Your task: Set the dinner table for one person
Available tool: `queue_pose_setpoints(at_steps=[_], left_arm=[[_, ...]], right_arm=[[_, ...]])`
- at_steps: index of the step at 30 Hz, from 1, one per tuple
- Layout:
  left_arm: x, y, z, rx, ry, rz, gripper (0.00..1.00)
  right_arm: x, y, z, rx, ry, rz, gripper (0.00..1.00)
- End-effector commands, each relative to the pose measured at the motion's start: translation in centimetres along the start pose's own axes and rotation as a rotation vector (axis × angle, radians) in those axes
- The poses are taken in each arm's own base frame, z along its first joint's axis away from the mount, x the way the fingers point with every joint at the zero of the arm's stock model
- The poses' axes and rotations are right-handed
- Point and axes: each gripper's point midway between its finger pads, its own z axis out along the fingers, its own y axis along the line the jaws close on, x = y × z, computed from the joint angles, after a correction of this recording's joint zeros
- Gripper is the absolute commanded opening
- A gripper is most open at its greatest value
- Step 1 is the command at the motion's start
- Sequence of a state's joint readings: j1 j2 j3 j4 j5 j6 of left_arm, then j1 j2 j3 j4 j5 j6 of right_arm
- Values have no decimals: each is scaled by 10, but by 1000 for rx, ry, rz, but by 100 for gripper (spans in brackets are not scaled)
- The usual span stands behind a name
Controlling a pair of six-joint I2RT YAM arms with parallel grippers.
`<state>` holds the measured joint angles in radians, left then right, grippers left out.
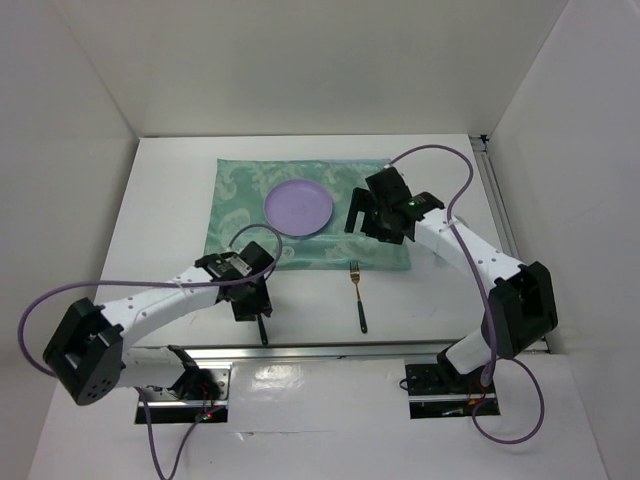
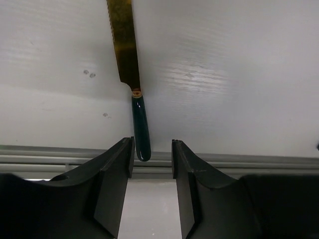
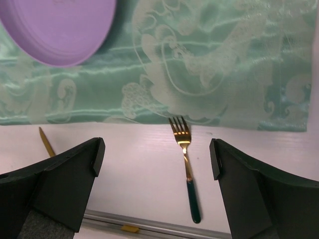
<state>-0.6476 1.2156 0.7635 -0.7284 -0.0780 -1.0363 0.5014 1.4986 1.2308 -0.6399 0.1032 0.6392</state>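
Observation:
The left gripper lowers over the middle of the knife's dark green handle (image 1: pixel 263 329) and closes there next, since its open fingers still hover above the handle's end.
The white dinner table (image 1: pixel 170 200) carries a teal patterned mat (image 1: pixel 240 200) with a purple plate (image 1: pixel 299 208) on it. A gold fork with a dark green handle (image 1: pixel 357 296) lies on the table just in front of the mat. A gold knife with a green handle (image 2: pixel 134 84) lies near the front edge. My left gripper (image 2: pixel 152 149) is open just above the knife's handle end, which sits by the left finger. My right gripper (image 3: pixel 157 157) is wide open and empty above the mat's front right part, with the fork (image 3: pixel 187 164) below between its fingers.
A metal rail (image 1: pixel 330 350) runs along the table's front edge, right in front of the knife handle (image 1: pixel 263 330). White walls enclose the table on three sides. The knife's tip (image 3: pixel 47 142) shows at the left in the right wrist view.

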Motion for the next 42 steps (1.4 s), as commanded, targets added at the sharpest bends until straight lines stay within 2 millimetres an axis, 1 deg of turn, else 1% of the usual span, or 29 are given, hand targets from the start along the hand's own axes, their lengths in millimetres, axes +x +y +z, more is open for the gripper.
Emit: queue_pose_setpoints(at_steps=[1,3,4,6,9,10,11,12,15,16,17,21,24,25,26,27,28,30,31,32,34,35,36,37,38,39,40,41,42], left_arm=[[-1,2,10,-105,-51,-81,53],[0,1,12,-119,-69,-87,54],[0,1,12,-119,-69,-87,54],[3,8,17,-138,-74,-98,62],[10,6,26,-128,-48,-80,62],[14,9,28,-139,-31,-78,62],[13,7,31,-135,-33,-87,62],[19,12,35,-157,-20,-84,62],[21,14,39,-157,-22,-107,59],[23,18,43,-163,-19,-106,54],[25,17,45,-151,-15,-108,53],[30,21,52,-151,-4,-108,49],[33,22,57,-165,12,-107,42],[36,27,58,-189,23,-117,37],[33,27,56,-202,14,-124,31],[30,23,50,-188,-2,-117,21],[26,26,42,-212,-23,-135,16],[21,22,26,-207,-56,-124,5],[12,19,12,-191,-111,-115,0],[7,14,-6,-190,-132,-94,0],[-7,9,-27,-194,-184,-27,0],[-15,-9,-46,-147,-201,12,0],[-22,-15,-52,-147,-213,43,0],[-28,-23,-57,-136,-217,122,0],[-40,-46,-65,-110,-231,152,0],[-45,-61,-67,-85,-230,182,0],[-50,-73,-69,-71,-223,238,0],[-64,-104,-82,2,-256,257,0],[-71,-127,-71,25,-257,286,0]], right_arm=[[5,-10,-12,25,-13,10,100],[6,-11,-20,20,-18,11,100],[5,-13,-19,27,-24,11,100],[5,-13,-22,27,-24,11,100],[5,-13,-22,27,-24,11,100],[5,-13,-22,27,-24,11,100],[5,-13,-22,27,-24,11,100],[5,-13,-22,27,-24,11,100],[5,-14,-22,27,-24,2,100],[7,-11,-23,23,-21,-6,100],[10,-13,-21,28,-14,-7,100],[8,-12,-24,22,-22,-5,100],[11,-17,-26,33,-22,-6,100],[11,-17,-26,33,-22,-6,100],[11,-17,-29,33,-22,-6,100],[11,-17,-29,33,-22,-6,100],[9,-18,-31,35,-35,-5,100],[6,-16,-36,28,-43,-4,100],[2,-14,-39,21,-53,-2,100],[0,-12,-42,19,-55,-11,100],[-5,-11,-45,21,-68,-20,100],[-10,-10,-49,24,-78,-19,100],[-11,-10,-54,22,-81,-19,100],[-13,-11,-56,29,-86,-18,100],[-20,-13,-64,34,-107,-18,100],[-20,-13,-64,34,-108,-18,100],[-23,-18,-69,38,-117,-7,100],[-32,-19,-78,32,-152,8,100],[-30,-21,-82,33,-151,8,100]])
